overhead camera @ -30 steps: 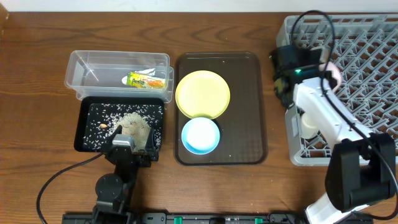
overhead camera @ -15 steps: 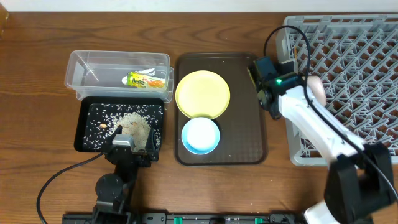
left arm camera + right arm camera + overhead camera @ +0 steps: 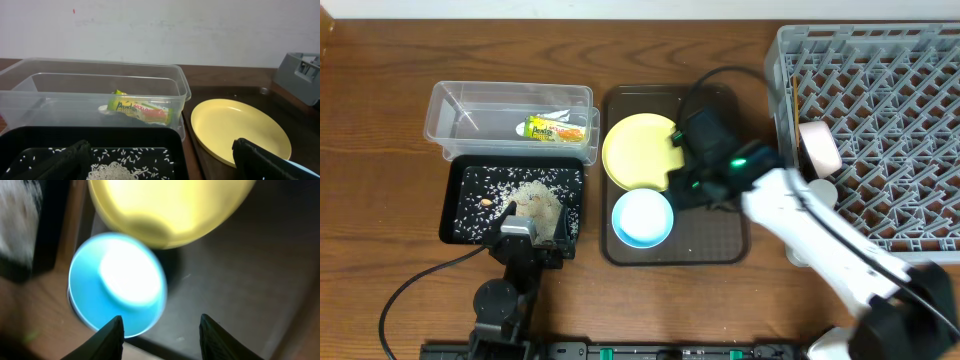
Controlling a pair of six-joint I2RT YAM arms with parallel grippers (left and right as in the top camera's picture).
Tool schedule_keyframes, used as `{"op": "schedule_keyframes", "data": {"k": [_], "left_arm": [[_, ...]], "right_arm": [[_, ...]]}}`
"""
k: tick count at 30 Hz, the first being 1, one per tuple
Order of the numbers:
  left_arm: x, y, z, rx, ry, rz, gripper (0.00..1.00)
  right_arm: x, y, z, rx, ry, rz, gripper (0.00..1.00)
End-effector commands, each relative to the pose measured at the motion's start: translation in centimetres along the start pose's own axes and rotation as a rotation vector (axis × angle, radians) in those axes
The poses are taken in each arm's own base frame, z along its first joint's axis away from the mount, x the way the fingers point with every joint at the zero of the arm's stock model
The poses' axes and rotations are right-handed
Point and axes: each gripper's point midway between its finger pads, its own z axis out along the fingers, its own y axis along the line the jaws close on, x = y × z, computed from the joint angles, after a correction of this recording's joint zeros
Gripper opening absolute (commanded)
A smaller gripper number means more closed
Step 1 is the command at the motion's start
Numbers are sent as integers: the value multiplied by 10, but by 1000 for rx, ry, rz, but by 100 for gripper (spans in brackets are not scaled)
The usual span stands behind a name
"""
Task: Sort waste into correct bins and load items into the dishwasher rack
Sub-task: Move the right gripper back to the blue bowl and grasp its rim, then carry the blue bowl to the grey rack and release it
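The light-blue bowl's rim [image 3: 671, 220] touches the yellow plate's edge but is free on the side facing the grey rack [image 3: 890, 90], so next I should lower my right gripper onto it on that side.
My right gripper [image 3: 692, 180] is open and empty above the dark-brown serving tray [image 3: 720, 240], just right of the yellow plate [image 3: 642, 150] and the light-blue bowl [image 3: 642, 217]. In the right wrist view the blurred bowl [image 3: 117, 282] and plate [image 3: 170, 210] lie ahead of the open right gripper [image 3: 162, 335]. My left gripper [image 3: 532, 232] is open and empty at the near edge of the black tray [image 3: 460, 200], which holds rice [image 3: 535, 195]. The wrapper [image 3: 558, 129] lies in the clear tub [image 3: 510, 100]. A pink bowl [image 3: 818, 147] and white cup [image 3: 820, 190] sit at the left of the grey rack [image 3: 890, 90]. The chopsticks are at the left edge of the grey rack.
The left wrist view shows the open left gripper [image 3: 160, 165] over the rice [image 3: 120, 170], with the tub [image 3: 95, 80], wrapper [image 3: 142, 110] and plate [image 3: 240, 127] beyond. The right arm's cable arcs over the brown tray's far right corner. Bare wooden table surrounds everything.
My right arm has swung left from the rack's left edge to above the brown tray, uncovering the pink bowl and white cup in the rack. The left arm has not moved.
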Motion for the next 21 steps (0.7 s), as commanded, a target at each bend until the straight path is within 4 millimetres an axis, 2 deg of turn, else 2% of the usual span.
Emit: {"op": "schedule_keyframes", "data": {"k": [1, 5, 6, 7, 8, 11, 13, 16, 17, 19, 21], "left_arm": [[16, 5, 1, -19, 46, 18, 92], [16, 5, 1, -19, 46, 18, 92], [16, 5, 1, -19, 46, 19, 92], [16, 5, 1, -19, 46, 19, 92], [16, 5, 1, -19, 46, 18, 93], [16, 5, 1, -19, 46, 18, 92], [16, 5, 1, -19, 46, 18, 92], [16, 5, 1, -19, 46, 18, 92], [16, 5, 1, -19, 46, 18, 92], [16, 5, 1, -19, 46, 18, 92], [16, 5, 1, -19, 46, 18, 92]], "right_arm": [[27, 6, 40, 36, 123, 132, 47], [34, -3, 72, 111, 159, 157, 35], [35, -9, 76, 142, 158, 176, 27], [35, -14, 80, 162, 159, 192, 14], [35, -16, 81, 166, 162, 196, 8], [30, -20, 76, 167, 145, 193, 2], [23, -24, 68, 174, 117, 174, 1], [11, -43, 40, 237, 44, 182, 1], [5, -55, 25, 284, 1, 188, 1], [-8, -88, -12, 420, -112, 213, 1], [-20, -126, -59, 592, -252, 247, 1]]}}
